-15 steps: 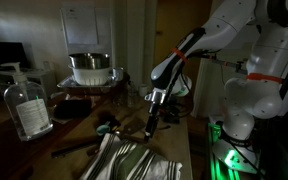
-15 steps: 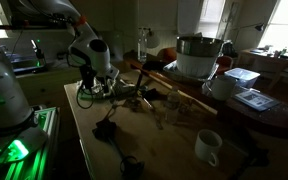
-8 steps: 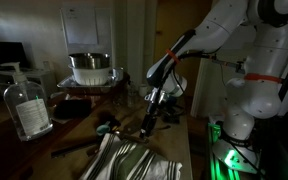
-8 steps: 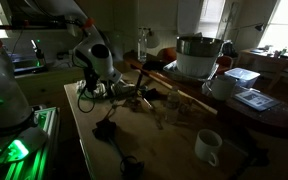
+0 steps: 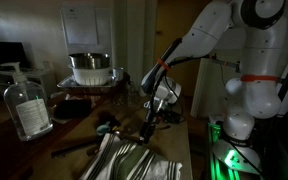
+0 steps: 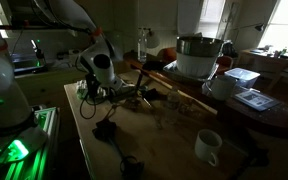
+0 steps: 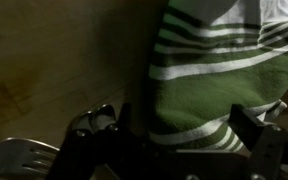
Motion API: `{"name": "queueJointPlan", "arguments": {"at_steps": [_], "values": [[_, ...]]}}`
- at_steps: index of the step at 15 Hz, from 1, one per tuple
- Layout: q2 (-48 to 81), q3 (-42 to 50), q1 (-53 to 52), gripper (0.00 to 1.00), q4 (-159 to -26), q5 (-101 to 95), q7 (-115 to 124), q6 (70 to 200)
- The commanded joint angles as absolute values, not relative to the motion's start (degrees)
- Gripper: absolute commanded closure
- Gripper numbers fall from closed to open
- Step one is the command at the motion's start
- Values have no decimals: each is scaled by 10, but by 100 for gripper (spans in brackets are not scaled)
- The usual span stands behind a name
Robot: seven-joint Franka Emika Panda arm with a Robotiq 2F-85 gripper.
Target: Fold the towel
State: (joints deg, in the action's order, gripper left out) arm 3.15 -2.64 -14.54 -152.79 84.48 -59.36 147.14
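Next, my gripper lowers onto the towel's striped edge below it and closes on the fold, as the towel's edge already runs between its wide-open fingers.
The towel, whitish with dark green-grey stripes, lies rumpled on the table at the near edge of an exterior view. My gripper hangs just over its far end, pointing down. In the wrist view the striped towel fills the right half, and its edge lies between my two dark fingers, which stand wide apart on either side of it. The gripper is open. In an exterior view the gripper is low over the table's far left corner; the towel is visible there, under and beside it.
A clear bottle stands at the left. A metal pot sits behind it, also seen from the other side. A white mug and dark tools lie on the table. A metal utensil lies by my left finger.
The arm's upper links have swung over and the gripper has sunk slightly toward the towel's end. The towel has not moved.
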Motion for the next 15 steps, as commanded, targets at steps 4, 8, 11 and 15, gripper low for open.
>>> {"name": "queueJointPlan", "arguments": {"at_steps": [4, 8, 11, 15], "values": [[75, -41, -152, 4, -1506, 935, -679, 1473], [91, -69, -137, 32, -1506, 932, -693, 1484], [93, -77, -136, 63, -1507, 928, -697, 1482], [93, -85, -138, 92, -1510, 925, -692, 1485]]}}
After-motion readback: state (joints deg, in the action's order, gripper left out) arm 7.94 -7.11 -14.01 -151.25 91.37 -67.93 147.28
